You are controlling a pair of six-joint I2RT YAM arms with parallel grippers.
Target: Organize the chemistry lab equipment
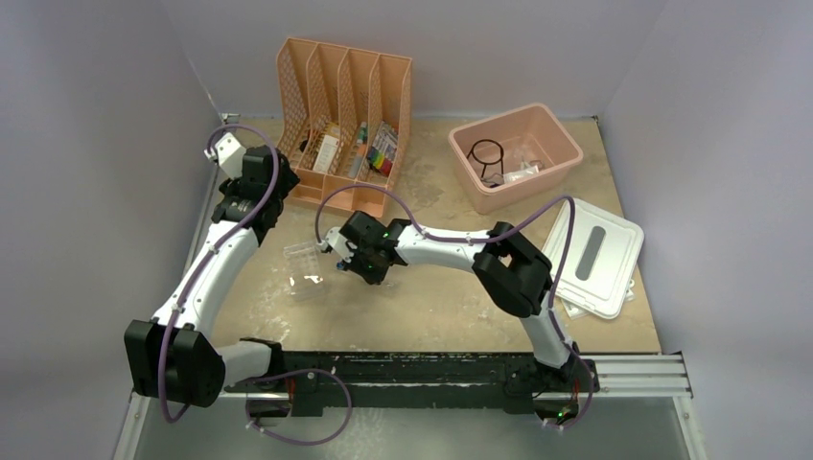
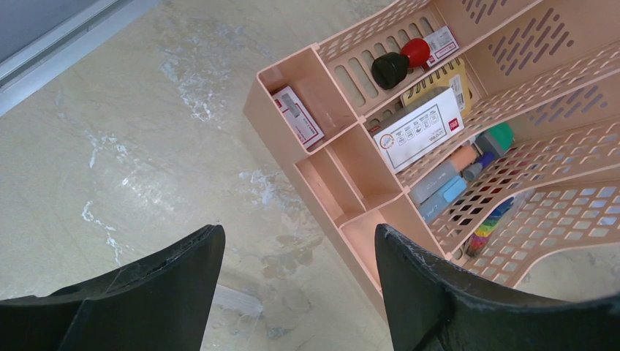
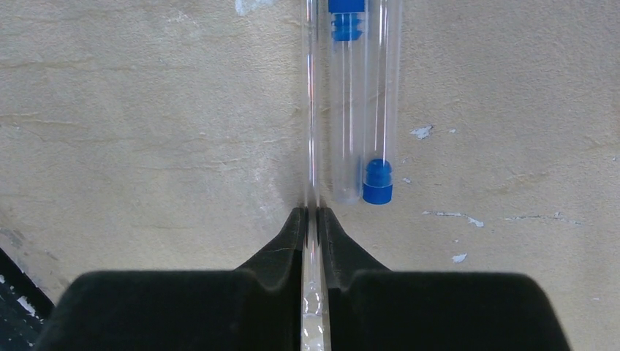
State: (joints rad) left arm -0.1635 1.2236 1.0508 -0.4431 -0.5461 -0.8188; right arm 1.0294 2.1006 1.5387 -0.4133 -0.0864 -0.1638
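Note:
The clear rod goes up with my right gripper next, then outward and down into the pink tub for release, since the black wire ring (image 1: 487, 153) lies there.
My right gripper (image 3: 312, 213) is shut on a thin clear strip or rod (image 3: 311, 110) that runs straight out from the jaws; I cannot tell what it belongs to. Two blue-capped clear tubes (image 3: 345, 110) lie on the table just right of it, one cap (image 3: 378, 183) near my fingertips. In the top view this gripper (image 1: 357, 261) is low over the table next to a clear tube rack (image 1: 305, 261). My left gripper (image 2: 296, 238) is open and empty, above the table by the peach organizer's front corner (image 2: 336, 175). A black wire ring (image 1: 487, 153) lies in the pink tub (image 1: 566, 144).
The peach organizer (image 1: 340, 67) stands at the back left with boxes and markers in its slots. The pink tub sits at the back right with a small white item (image 1: 522, 175) inside. Its white lid (image 1: 594, 257) lies at the right. Grey walls close off three sides.

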